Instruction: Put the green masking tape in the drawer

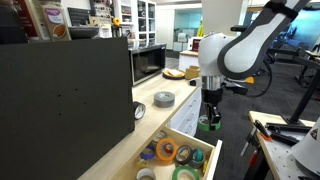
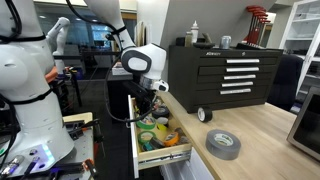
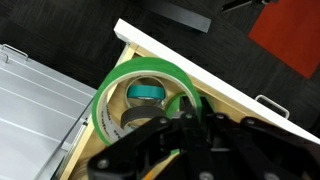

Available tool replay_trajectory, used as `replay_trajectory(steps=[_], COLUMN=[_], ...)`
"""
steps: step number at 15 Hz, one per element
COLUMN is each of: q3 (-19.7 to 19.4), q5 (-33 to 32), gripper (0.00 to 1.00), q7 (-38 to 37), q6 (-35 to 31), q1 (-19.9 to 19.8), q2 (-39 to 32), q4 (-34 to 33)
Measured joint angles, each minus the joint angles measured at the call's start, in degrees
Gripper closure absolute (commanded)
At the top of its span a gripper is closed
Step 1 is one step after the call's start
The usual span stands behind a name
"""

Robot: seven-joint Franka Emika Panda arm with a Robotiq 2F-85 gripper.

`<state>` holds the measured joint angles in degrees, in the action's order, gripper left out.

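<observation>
I need to move my gripper toward the teal roll next, then down into the open drawer (image 3: 150, 105): the green masking tape still overlaps the drawer's white edge.
My gripper (image 1: 209, 121) is shut on the green masking tape (image 1: 205, 125), a large green roll, and holds it just above the open wooden drawer (image 1: 203, 141). In the wrist view the green roll (image 3: 140, 78) fills the middle, with the gripper fingers (image 3: 180, 125) closed across its rim, and drawer contents show through its hole. In an exterior view the gripper (image 2: 152, 103) hangs over the drawer (image 2: 136, 155), and the tape there is mostly hidden by the fingers.
The drawer holds several other tape rolls (image 1: 165, 150), among them a teal one (image 3: 145, 92). A grey tape roll (image 1: 163, 99) lies on the wooden counter (image 1: 152, 95), also seen in an exterior view (image 2: 223, 144). A black tool chest (image 2: 228, 72) stands behind.
</observation>
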<state>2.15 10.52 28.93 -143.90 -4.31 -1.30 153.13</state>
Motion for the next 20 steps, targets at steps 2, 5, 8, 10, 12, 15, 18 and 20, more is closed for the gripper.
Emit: replay_trajectory(steps=[2,5,8,10,12,15,18,20], q3=[-0.1,-0.1,0.4,1.4,3.2,6.2,8.9,10.1], q5=[0.7,2.4,4.5,5.9,6.5,6.5,6.4,6.2], gripper=[0.95,0.95,0.95,0.95,0.95,0.95,0.96,0.65], q7=[0.3,1.8,3.9,5.3,6.5,7.4,8.3,8.4], q6=[-1.8,-4.8,-7.9,-9.4,-10.2,-10.8,-10.8,-10.8], q1=[0.0,0.0,-0.5,-1.3,-2.8,-5.0,-6.9,-7.9], q2=[-2.2,-6.1,-10.8,-14.3,-18.1,-23.3,-28.0,-29.5], q4=[0.0,-0.3,-1.6,-3.2,-5.1,-8.5,-11.8,-13.0])
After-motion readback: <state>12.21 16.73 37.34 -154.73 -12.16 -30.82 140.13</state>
